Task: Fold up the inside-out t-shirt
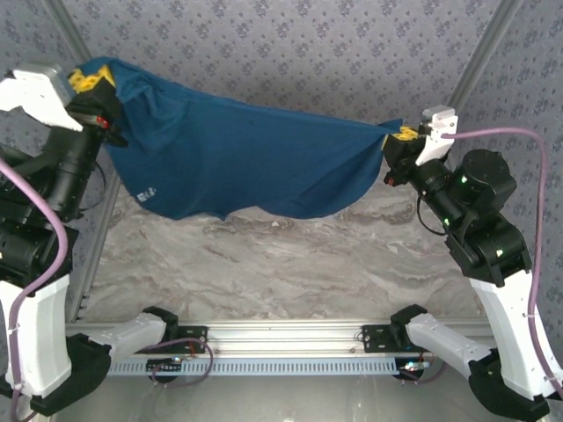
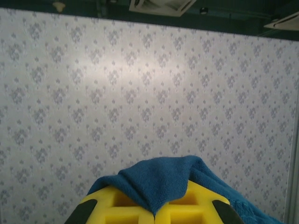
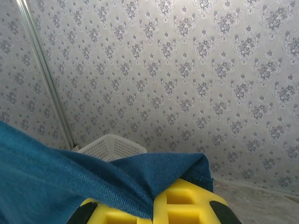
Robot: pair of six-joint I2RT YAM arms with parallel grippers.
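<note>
I should next lower my right gripper toward the bare marble with its fingers tilted downward. I should release the opposite edge there, since this open tabletop is below it.
The inside-out t-shirt [image 1: 246,154], dark blue with a small whitish label [image 1: 148,192] near its lower left, hangs stretched in the air between both arms above the marble table [image 1: 290,264]. My left gripper [image 1: 88,83] is raised at the far left and shut on one edge of the cloth; its yellow fingers [image 2: 184,205] pinch a fold of the t-shirt [image 2: 163,179]. My right gripper [image 1: 400,136] at the right is shut on the opposite edge, where the t-shirt [image 3: 140,175] drapes over its yellow fingers [image 3: 187,203]. The shirt's lower hem sags towards the table.
A white lattice basket [image 3: 110,147] stands by the patterned back wall [image 1: 290,53], near a metal frame post [image 3: 44,72]. An aluminium rail [image 1: 281,338] with the arm bases runs along the near edge. Bare marble lies below the hanging shirt.
</note>
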